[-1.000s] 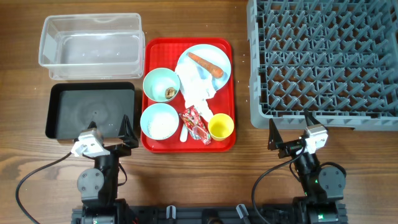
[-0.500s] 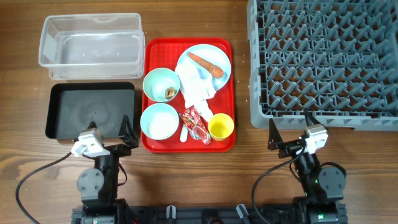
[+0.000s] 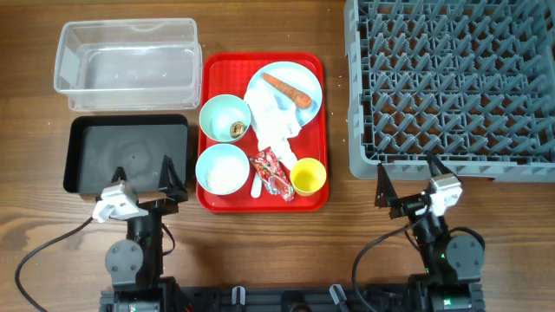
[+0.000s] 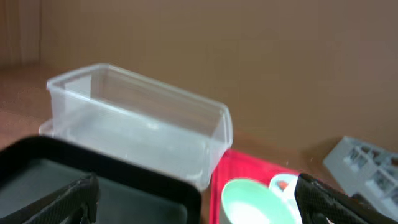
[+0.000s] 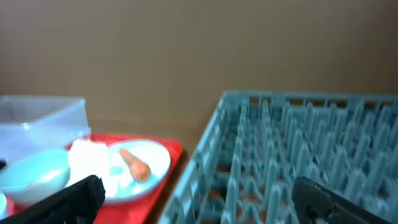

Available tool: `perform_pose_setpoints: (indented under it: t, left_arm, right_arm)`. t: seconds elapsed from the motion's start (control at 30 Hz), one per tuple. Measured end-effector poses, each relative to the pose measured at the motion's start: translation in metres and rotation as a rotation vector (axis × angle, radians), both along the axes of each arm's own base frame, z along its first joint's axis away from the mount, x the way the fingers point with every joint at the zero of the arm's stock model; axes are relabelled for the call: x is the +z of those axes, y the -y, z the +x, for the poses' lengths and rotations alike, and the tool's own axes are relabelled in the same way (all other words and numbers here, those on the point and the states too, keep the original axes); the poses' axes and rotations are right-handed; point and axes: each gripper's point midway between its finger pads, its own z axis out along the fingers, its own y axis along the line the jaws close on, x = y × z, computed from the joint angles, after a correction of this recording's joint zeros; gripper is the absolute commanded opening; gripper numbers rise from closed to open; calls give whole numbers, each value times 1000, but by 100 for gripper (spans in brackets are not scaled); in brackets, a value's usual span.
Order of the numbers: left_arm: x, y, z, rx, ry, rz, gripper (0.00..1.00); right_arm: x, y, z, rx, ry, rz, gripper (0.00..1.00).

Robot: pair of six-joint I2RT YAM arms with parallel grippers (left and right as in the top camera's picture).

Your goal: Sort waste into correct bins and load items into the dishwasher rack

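The teal bowl (image 3: 221,113) has a brown scrap in it, so the robot's left gripper will swing outward, tilt downward and go down onto the teal bowl's rim beside the napkin (image 3: 276,123).
On the red tray (image 3: 208,65) sit a pale blue plate (image 3: 305,73) with an orange carrot (image 3: 288,89), a crumpled napkin (image 3: 276,123), a teal bowl (image 3: 221,113) holding a brown scrap (image 3: 237,129), a second bowl (image 3: 222,168) of rice, a red wrapper (image 3: 272,173), a yellow cup (image 3: 308,176) and a white spoon (image 3: 257,185). The clear tub (image 3: 127,56) and black tray (image 3: 126,154) lie to the left, the grey rack (image 3: 451,82) to the right. My left gripper (image 3: 143,178) (image 4: 199,200) stands open over the black tray's near edge. My right gripper (image 3: 408,178) (image 5: 199,198) stands open before the rack, empty.
The red tray fills the gap between the bins and the rack. Both arm bases and their cables sit at the near table edge. Bare wood shows in front of the tray, between the two arms.
Both wrists have shifted slightly, the left a little leftward and nearer, the right a little rightward. Both grippers stay open and nothing on the table has moved.
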Motion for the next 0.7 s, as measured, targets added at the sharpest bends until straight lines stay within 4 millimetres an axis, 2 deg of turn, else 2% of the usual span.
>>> perform_pose_setpoints:
  t: [0.1, 0.17, 0.2, 0.23, 0.27, 0.33, 0.37, 0.4, 0.43, 0.47, 0.53, 0.57, 0.6, 0.67, 0.7]
  left_arm:
    - [23, 2, -2, -12, 60, 9, 100]
    - [56, 4, -8, -15, 80, 60, 100]
    - [80, 4, -11, -11, 89, 101, 100]
    - [96, 4, -13, -9, 85, 128, 100]
    - [112, 4, -13, -7, 76, 156, 100]
    - [150, 3, -1, -10, 7, 210, 100]
    - [158, 3, 5, -15, -51, 215, 100]
    - [156, 2, 13, -28, -165, 214, 100]
    - [168, 2, 26, -36, -230, 216, 100]
    - [170, 1, 37, -48, -327, 212, 100]
    - [168, 0, 55, -67, -479, 203, 100]
    - [161, 0, 59, -81, -557, 198, 100]
    - [153, 2, 64, -108, -675, 183, 100]
    - [144, 5, 84, -145, -775, 163, 100]
    - [132, 11, 91, -192, -860, 137, 100]
  right_arm:
    - [49, 0, -8, 3, 189, 22, 100]
    - [67, 0, -12, -4, 217, -16, 100]
    - [83, 1, -15, -10, 230, -47, 100]
    - [97, 1, -17, -14, 235, -68, 100]
    - [114, 1, -18, -17, 251, -83, 100]
    - [163, -4, -14, 1, 244, -135, 100]
    - [176, -8, -9, 25, 221, -158, 100]
    - [183, -14, 1, 60, 150, -178, 100]
    - [190, -18, 14, 88, 70, -193, 100]
    - [201, -21, 26, 107, 11, -197, 100]
    - [196, -24, 47, 144, -198, -203, 100]
    - [198, -25, 52, 151, -238, -203, 100]
    - [195, -26, 63, 164, -349, -201, 100]
    - [191, -28, 80, 185, -490, -198, 100]
    - [190, -28, 85, 189, -516, -196, 100]
